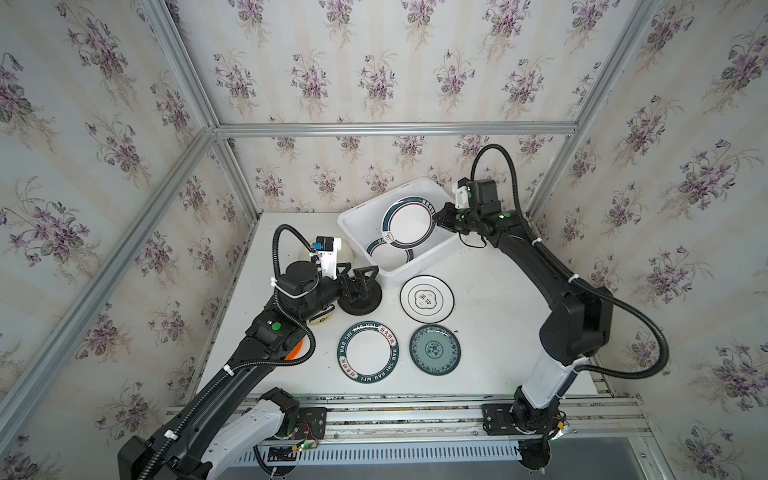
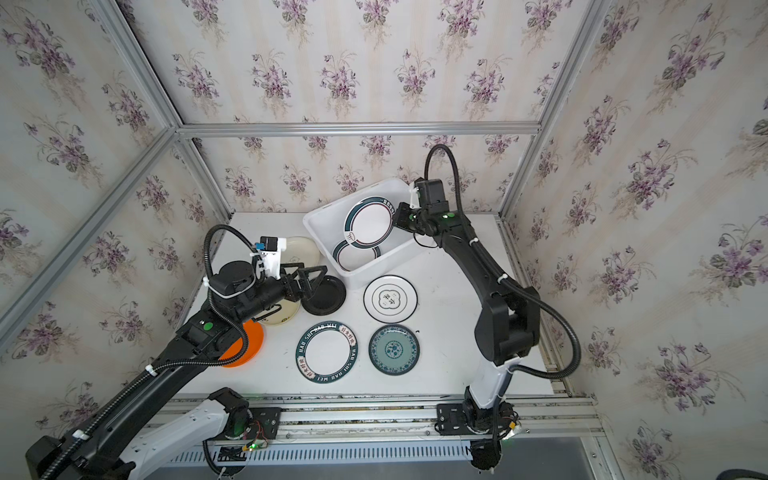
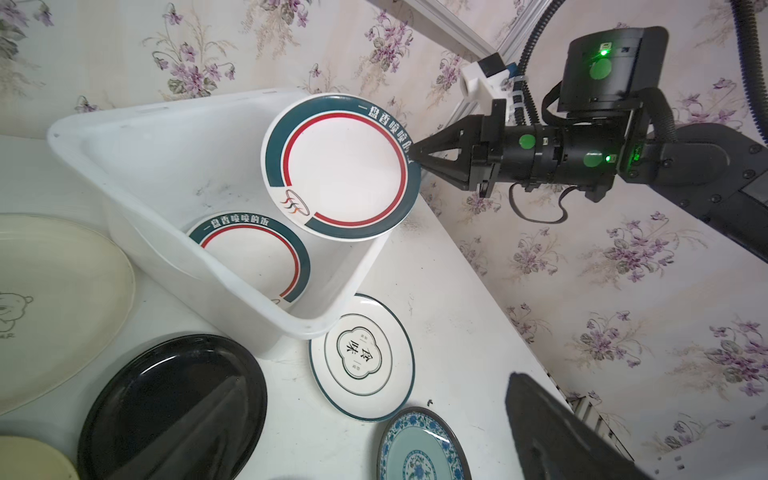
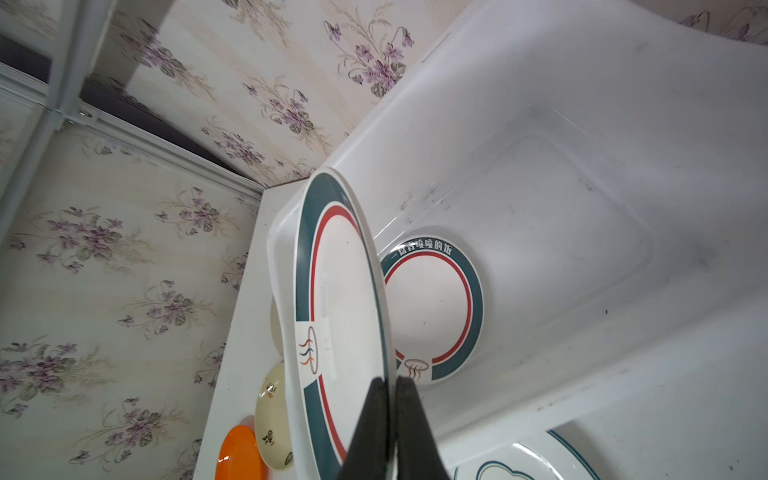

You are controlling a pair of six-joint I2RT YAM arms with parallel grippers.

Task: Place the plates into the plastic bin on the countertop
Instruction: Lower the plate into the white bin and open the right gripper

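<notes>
I am going to bring my right gripper down into the bin and let the matching plate go onto the flat-lying plate (image 1: 390, 257) (image 4: 434, 308) below the gripper, as their rims match.
The white plastic bin (image 1: 353, 218) (image 2: 318, 222) stands at the back of the countertop (image 1: 490, 332). One teal-and-red-rimmed plate (image 1: 388, 257) (image 4: 432, 307) lies flat in it. My right gripper (image 1: 436, 216) (image 3: 413, 156) (image 4: 392, 386) is shut on the rim of a matching plate (image 1: 409, 222) (image 3: 338, 166) (image 4: 336, 316), held tilted over the bin. My left gripper (image 1: 357, 276) (image 2: 305, 272) hangs open and empty above the black plate (image 1: 365, 305) (image 3: 166, 411).
On the countertop lie a white plate with a clover mark (image 1: 427, 299), a lettered-rim plate (image 1: 368, 352), a teal patterned plate (image 1: 435, 350), two cream plates (image 2: 301, 249) (image 2: 286, 313) and an orange plate (image 2: 249, 345). Aluminium framing and papered walls close in the sides.
</notes>
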